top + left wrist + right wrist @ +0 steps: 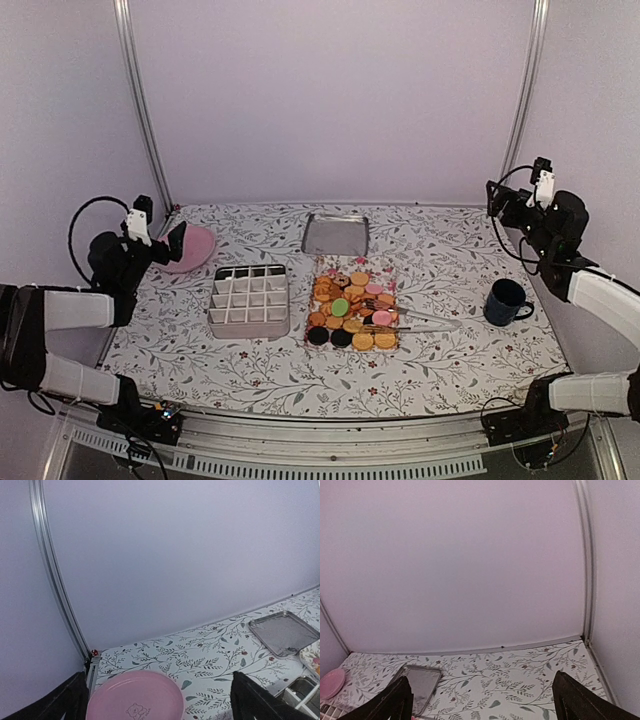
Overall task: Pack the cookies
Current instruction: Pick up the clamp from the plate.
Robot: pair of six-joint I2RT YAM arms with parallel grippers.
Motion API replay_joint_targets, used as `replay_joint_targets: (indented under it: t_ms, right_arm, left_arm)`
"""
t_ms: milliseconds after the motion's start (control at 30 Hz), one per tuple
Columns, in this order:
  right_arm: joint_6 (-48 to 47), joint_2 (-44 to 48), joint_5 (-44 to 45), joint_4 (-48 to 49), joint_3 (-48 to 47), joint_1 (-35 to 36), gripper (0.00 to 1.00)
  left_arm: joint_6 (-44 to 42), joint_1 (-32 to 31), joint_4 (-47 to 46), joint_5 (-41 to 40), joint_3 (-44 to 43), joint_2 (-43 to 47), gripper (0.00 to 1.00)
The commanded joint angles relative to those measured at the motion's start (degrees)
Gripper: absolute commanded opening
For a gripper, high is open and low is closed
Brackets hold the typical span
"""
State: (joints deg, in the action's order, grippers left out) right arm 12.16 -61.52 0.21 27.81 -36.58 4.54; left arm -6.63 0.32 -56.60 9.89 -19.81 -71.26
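Note:
The right gripper moves down and to the left in the top view onto the tongs' far arm [412, 312] next, since the metal tongs reach past the cookie tray's edge.
The cookies [352, 308] lie heaped on a flowered tray [392, 280] at mid-table: mostly golden-orange, some black, pink and one green. A white box with a grid of cells [250, 298] stands just left of them, and its corner shows in the left wrist view [302, 692]. My left gripper [165, 243] is open and empty, raised at the far left over a pink plate [196, 243]. My right gripper [505, 205] is open and empty, raised at the far right, well away from the cookies.
An empty metal tray [335, 234] lies behind the cookies; it also shows in the left wrist view [284, 632] and the right wrist view [420, 684]. A dark blue mug [505, 301] stands at the right. Metal tongs [420, 318] rest partly on the cookie tray, their handle end sticking out to the right. The pink plate [135, 697] lies below my left fingers.

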Motion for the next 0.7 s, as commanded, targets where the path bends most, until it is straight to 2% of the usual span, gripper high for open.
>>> replay_joint_targets:
  t_ms: [0, 133, 333, 467, 567, 667]
  right_arm:
    - [-5.4, -4.07, -11.77, -16.2, -7.29, 10.14, 0.99]
    - [-14.13, -10.2, -14.75, -26.78, -12.39, 20.05, 0.99]
    - [-18.74, -15.87, -15.97, -35.71, -14.33, 29.5, 0.95]
    - [-19.52, -18.41, -16.55, -38.88, -13.38, 30.7, 0.9]
    - [-20.25, -21.13, -16.56, -41.21, -13.31, 30.78, 0.79]
    - [-21.07, -23.47, -15.55, -43.25, -13.24, 30.79, 0.74]
  left_arm:
    - [-2.95, -0.62, 28.66, 0.85, -8.65, 1.64, 1.0]
    - [-7.1, -1.8, 46.84, 0.16, -17.65, 1.51, 0.99]
    - [-8.52, -2.12, 67.01, 0.69, -27.75, -1.54, 1.0]
    - [-9.16, -2.24, 74.25, 3.45, -30.49, -1.87, 0.99]
    - [-10.75, -2.34, 76.35, 5.93, -31.41, -1.24, 0.99]
    - [-12.84, -2.56, 77.28, 8.64, -31.67, -0.42, 0.99]
